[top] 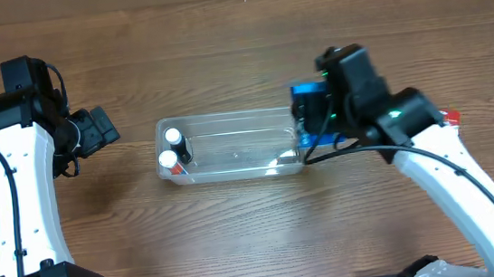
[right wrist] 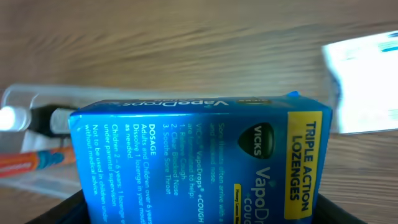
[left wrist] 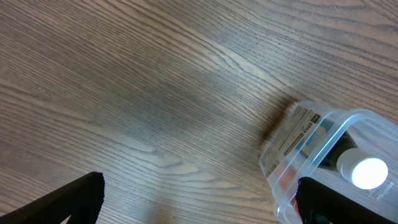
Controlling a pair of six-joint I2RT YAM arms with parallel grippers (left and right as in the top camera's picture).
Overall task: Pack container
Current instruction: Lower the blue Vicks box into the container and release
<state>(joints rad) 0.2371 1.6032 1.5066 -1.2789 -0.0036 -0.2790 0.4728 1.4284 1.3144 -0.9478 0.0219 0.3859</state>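
I will next move my right gripper down and to the left in the overhead view to the container's empty end (top: 276, 142), lower the box and let go of it.
The clear plastic container (top: 230, 146) lies in the middle of the table, with white-capped bottles (top: 172, 147) and an orange-and-white item at its left end. My right gripper (top: 310, 114) is shut on a blue VapoDrops lozenge box (right wrist: 199, 155) and holds it over the container's right end. In the right wrist view the container (right wrist: 25, 99) shows behind the box at the left. My left gripper (left wrist: 199, 202) is open and empty, just left of the container's left end (left wrist: 323, 155).
A white and blue box (right wrist: 364, 84) lies on the table to the right of the container. A small red and white item (top: 449, 117) shows beside my right arm. The table is brown wood.
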